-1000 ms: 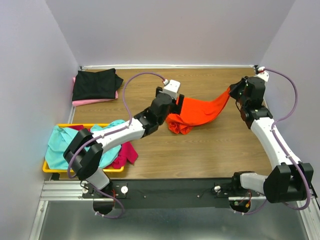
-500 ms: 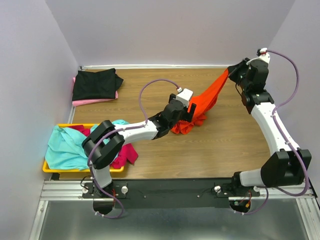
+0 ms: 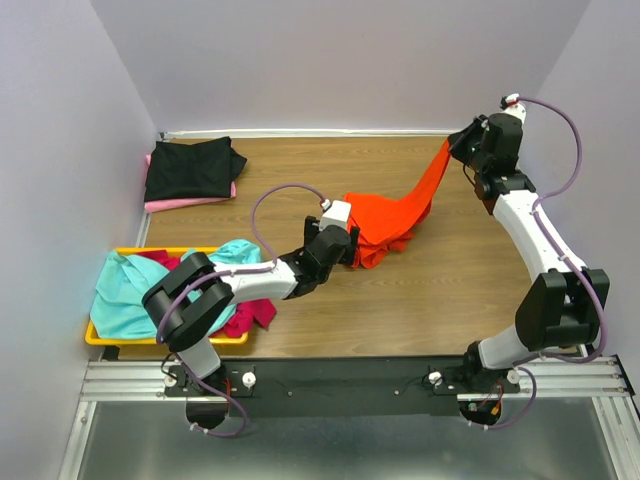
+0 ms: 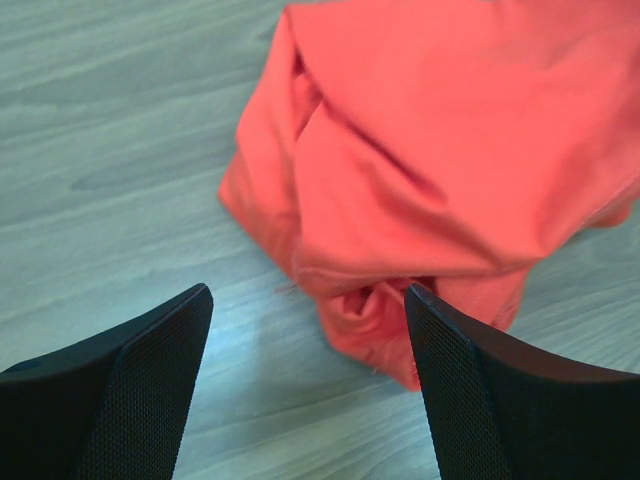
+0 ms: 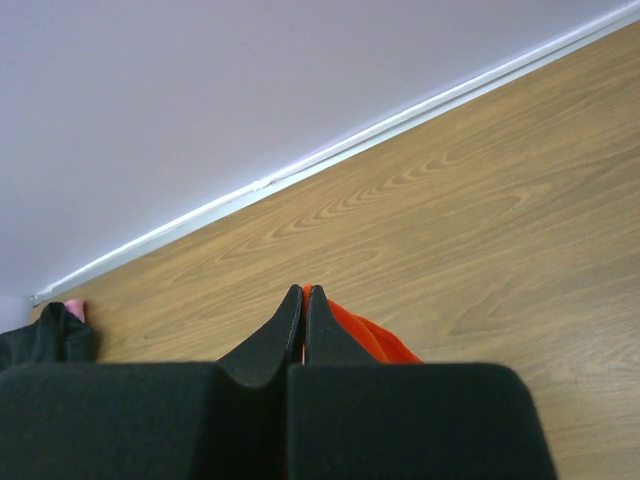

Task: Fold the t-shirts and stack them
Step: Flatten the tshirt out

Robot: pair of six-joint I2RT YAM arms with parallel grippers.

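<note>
I should next move my left gripper's open fingers outward and down around the orange t-shirt's left edge (image 4: 314, 274) and close them, as that edge still lies ahead of the fingertips.
The bright orange t-shirt (image 3: 392, 213) hangs stretched from the far right down to a bunched heap on the table's middle. My right gripper (image 3: 452, 142) is shut on its upper edge, held high; a strip of orange cloth (image 5: 370, 340) shows between the closed fingers. My left gripper (image 3: 352, 247) is open and empty just before the heap, its fingers (image 4: 150, 370) straddling bare wood near the crumpled orange cloth (image 4: 420, 190). A black t-shirt (image 3: 192, 167) lies on a pale pink one (image 3: 170, 204) at the far left. Teal (image 3: 135, 290) and magenta (image 3: 252, 308) shirts fill the tray.
A shallow yellow tray (image 3: 98, 338) stands at the near left edge. The back wall's white strip (image 3: 330, 132) bounds the table. The left arm stretches low across the table's middle from the near left.
My left gripper stayed open and came down toward the orange shirt. My right gripper rose slightly with the cloth, and the heap settled on the table.
</note>
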